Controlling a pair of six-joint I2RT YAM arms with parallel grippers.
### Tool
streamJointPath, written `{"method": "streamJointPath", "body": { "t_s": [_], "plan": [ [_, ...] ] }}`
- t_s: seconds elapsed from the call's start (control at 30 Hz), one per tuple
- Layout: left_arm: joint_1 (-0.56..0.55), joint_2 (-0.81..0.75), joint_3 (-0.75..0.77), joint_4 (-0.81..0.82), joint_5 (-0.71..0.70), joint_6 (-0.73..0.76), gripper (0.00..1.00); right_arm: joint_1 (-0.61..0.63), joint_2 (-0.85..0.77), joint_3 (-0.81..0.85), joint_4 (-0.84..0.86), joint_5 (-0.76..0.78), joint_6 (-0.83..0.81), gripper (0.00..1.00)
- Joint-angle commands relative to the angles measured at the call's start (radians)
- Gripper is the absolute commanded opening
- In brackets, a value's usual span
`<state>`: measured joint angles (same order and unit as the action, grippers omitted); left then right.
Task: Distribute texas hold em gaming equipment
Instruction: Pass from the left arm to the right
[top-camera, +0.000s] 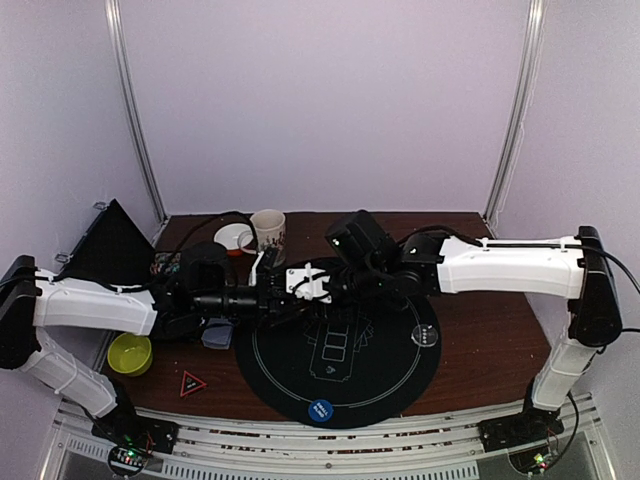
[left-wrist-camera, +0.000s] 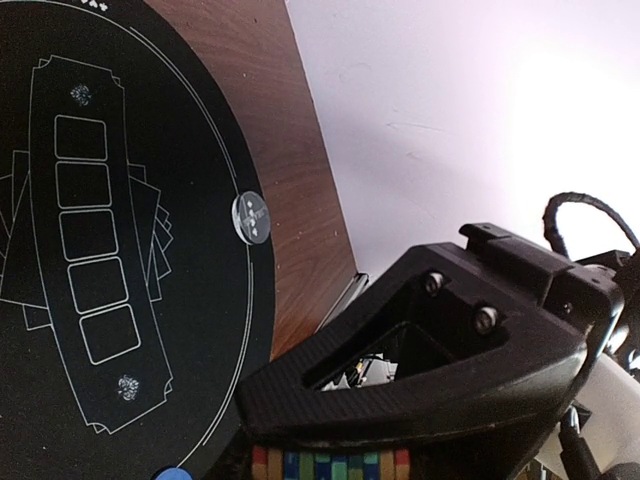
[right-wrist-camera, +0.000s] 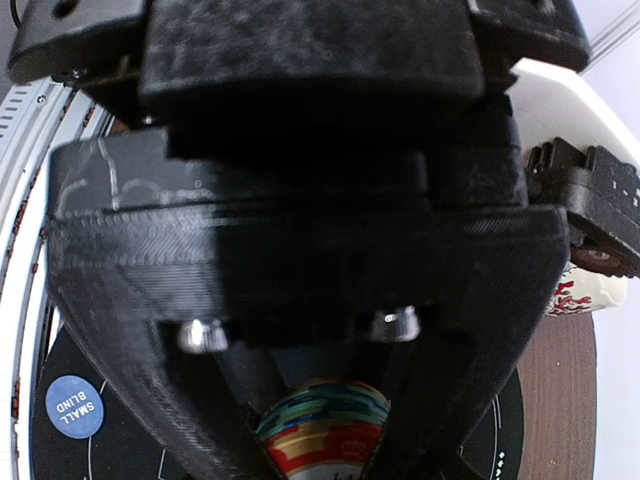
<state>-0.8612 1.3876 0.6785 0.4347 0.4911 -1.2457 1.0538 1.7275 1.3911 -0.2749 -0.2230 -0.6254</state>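
Observation:
My right gripper should next move the stack back and down to the bare mat (right-wrist-camera: 85, 468) beside the blue disc (top-camera: 321, 409) and release it, because that spot at the mat's edge is empty.
A stack of striped poker chips (right-wrist-camera: 325, 430) hangs above the far-left edge of the round black mat (top-camera: 400, 380), where both grippers meet. My left gripper (top-camera: 280, 295) is shut on the stack (left-wrist-camera: 330, 465). My right gripper (top-camera: 312, 283) has come in from the right, and its dark fingers (right-wrist-camera: 200, 430) press on both sides of the stack. From above, the stack is hidden between the two grippers. A clear disc (top-camera: 427, 336) lies on the mat's right rim and a blue disc (top-camera: 321, 409) on its near rim. A grey-blue card pack (top-camera: 217, 336) lies left of the mat.
The black hinged case (top-camera: 110, 245) stands open at the back left. A white mug (top-camera: 268, 230) and a small white dish (top-camera: 233, 237) sit behind the grippers. A yellow-green bowl (top-camera: 130, 352) and a red triangle (top-camera: 192, 382) lie at the front left.

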Motion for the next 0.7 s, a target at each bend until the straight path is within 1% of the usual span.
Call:
{"method": "streamJointPath", "body": {
  "t_s": [0.0, 0.17, 0.4, 0.53, 0.67],
  "plan": [
    [0.002, -0.005, -0.021, 0.075, 0.011, 0.036, 0.33, -0.014, 0.009, 0.042, -0.087, 0.025, 0.049, 0.00],
    [0.002, -0.009, -0.026, 0.072, 0.013, 0.037, 0.41, -0.014, 0.010, 0.054, -0.094, 0.021, 0.049, 0.00],
    [0.002, -0.010, -0.028, 0.070, 0.007, 0.042, 0.48, -0.014, 0.023, 0.078, -0.125, 0.028, 0.049, 0.00],
    [0.004, -0.012, -0.029, 0.044, 0.005, 0.051, 0.58, -0.013, 0.016, 0.079, -0.131, 0.031, 0.051, 0.00],
    [0.010, -0.068, -0.037, -0.046, -0.033, 0.091, 0.73, -0.014, -0.004, 0.062, -0.145, 0.050, 0.055, 0.00]
  ]
}}
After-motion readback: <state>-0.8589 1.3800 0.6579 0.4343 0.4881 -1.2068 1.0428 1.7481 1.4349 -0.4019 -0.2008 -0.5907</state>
